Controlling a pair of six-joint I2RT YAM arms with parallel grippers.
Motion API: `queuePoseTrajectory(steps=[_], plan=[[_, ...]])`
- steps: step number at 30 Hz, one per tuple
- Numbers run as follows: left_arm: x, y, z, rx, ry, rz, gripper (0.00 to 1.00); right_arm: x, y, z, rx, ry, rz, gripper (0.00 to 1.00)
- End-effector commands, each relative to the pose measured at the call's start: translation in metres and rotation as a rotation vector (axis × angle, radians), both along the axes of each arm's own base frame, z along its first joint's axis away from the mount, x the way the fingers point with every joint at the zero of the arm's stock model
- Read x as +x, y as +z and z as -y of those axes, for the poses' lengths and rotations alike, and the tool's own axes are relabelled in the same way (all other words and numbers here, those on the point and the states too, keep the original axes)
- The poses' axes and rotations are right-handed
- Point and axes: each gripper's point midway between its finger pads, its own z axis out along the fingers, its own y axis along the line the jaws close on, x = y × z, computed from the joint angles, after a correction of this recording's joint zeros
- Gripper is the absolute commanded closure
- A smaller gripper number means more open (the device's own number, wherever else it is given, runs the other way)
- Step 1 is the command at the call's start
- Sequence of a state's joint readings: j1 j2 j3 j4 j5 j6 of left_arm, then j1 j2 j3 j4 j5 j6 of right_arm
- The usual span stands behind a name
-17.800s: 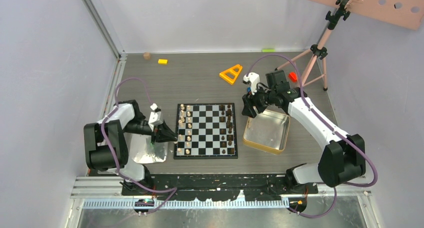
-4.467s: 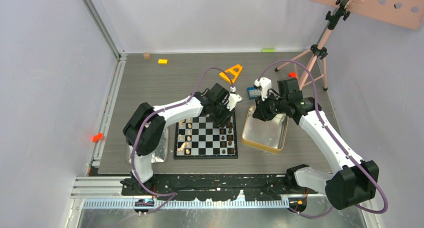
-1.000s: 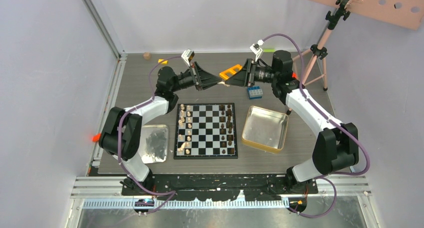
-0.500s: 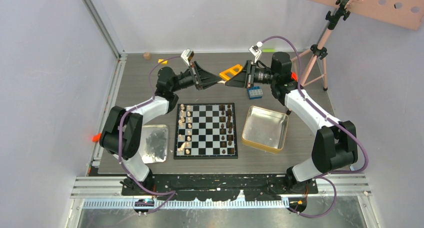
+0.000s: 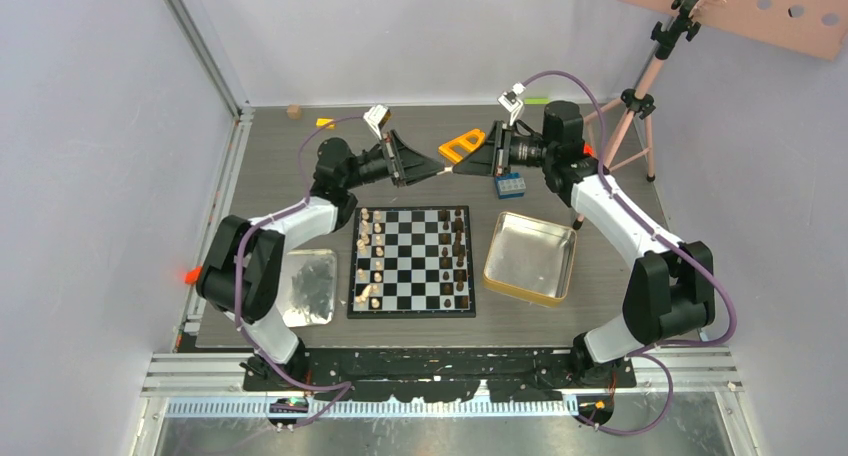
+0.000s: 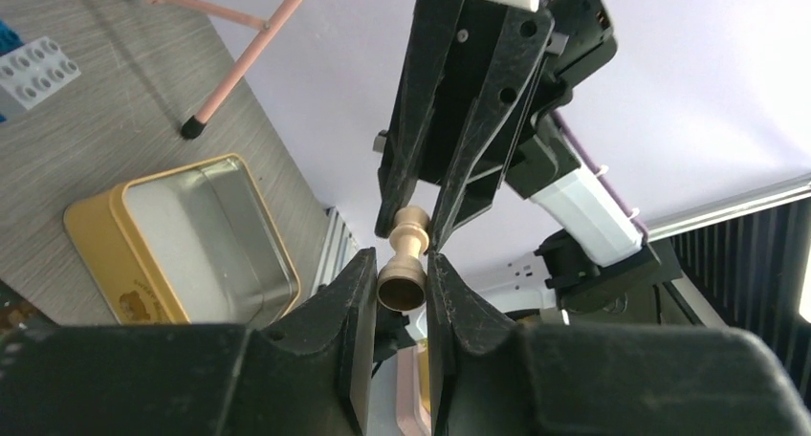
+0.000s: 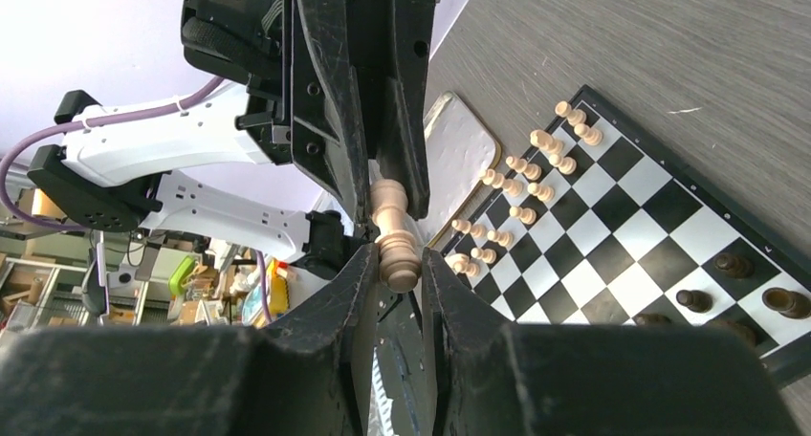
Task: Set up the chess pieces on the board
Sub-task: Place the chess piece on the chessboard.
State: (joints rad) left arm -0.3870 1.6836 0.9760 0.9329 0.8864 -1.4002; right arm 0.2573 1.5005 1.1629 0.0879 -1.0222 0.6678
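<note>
The gap of the outer light column lies below my right gripper, to its left in the top view. My right gripper should move back and down next and turn downward.
Both arms reach to the back of the table, and their tips meet in the air behind the board point(image 5: 410, 276). A light tan chess piece point(image 6: 409, 240) lies level between them. My left gripper point(image 6: 400, 264) is shut on its base. My right gripper point(image 7: 397, 259) is shut on its head end point(image 7: 389, 216). From above, the left gripper point(image 5: 438, 174) and right gripper point(image 5: 458, 170) point tip to tip. Light pieces point(image 5: 370, 261) stand in the board's left columns and dark pieces point(image 5: 458, 261) in its right columns.
A gold-rimmed tin point(image 5: 531, 258) lies right of the board and a silver tray point(image 5: 305, 288) left of it. A blue brick point(image 5: 511, 184) and an orange triangle point(image 5: 460, 144) sit under the right arm. A pink tripod point(image 5: 630, 106) stands back right.
My right gripper's jaws have closed onto the piece's head end. The two grippers have risen and come together behind the board.
</note>
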Motion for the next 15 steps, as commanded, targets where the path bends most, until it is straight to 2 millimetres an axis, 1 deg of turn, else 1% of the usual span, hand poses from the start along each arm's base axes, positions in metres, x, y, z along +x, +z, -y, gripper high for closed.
queuePoseTrajectory(steps=[1,2,3,4,5,6,8,11,12,13,14,15], plan=[[-0.015,-0.02,-0.008,0.113,-0.023,0.095,0.72,0.004,0.038,0.009,-0.021,-0.007,0.156,0.98],[-0.017,-0.025,-0.01,0.133,-0.025,0.105,0.65,0.005,0.041,0.009,-0.028,-0.008,0.166,0.98],[-0.019,-0.027,-0.011,0.152,-0.028,0.126,0.59,0.004,0.036,0.011,-0.052,-0.008,0.16,0.98],[-0.02,-0.028,-0.014,0.165,-0.027,0.14,0.54,0.004,0.039,0.01,-0.061,-0.006,0.173,0.98],[-0.02,-0.029,-0.017,0.177,-0.027,0.151,0.49,0.002,0.033,0.011,-0.089,-0.003,0.174,0.99],[-0.02,-0.028,-0.022,0.189,-0.021,0.163,0.45,0.0,0.035,0.01,-0.101,0.003,0.188,0.99],[-0.017,-0.028,-0.036,0.22,-0.004,0.175,0.38,-0.005,0.03,0.007,-0.145,0.019,0.204,0.99],[-0.013,-0.029,-0.062,0.279,0.034,0.199,0.33,-0.014,0.023,0.001,-0.238,0.045,0.242,0.99],[-0.013,-0.036,-0.073,0.318,0.045,0.18,0.32,-0.02,0.015,0.001,-0.276,0.059,0.215,0.99],[-0.014,-0.039,-0.085,0.358,0.061,0.175,0.31,-0.019,0.014,-0.005,-0.321,0.074,0.267,0.99],[-0.015,-0.043,-0.098,0.4,0.077,0.18,0.31,-0.021,0.012,-0.008,-0.351,0.083,0.278,0.99],[-0.017,-0.048,-0.112,0.443,0.091,0.157,0.3,-0.026,0.006,-0.015,-0.412,0.112,0.3,0.99]])
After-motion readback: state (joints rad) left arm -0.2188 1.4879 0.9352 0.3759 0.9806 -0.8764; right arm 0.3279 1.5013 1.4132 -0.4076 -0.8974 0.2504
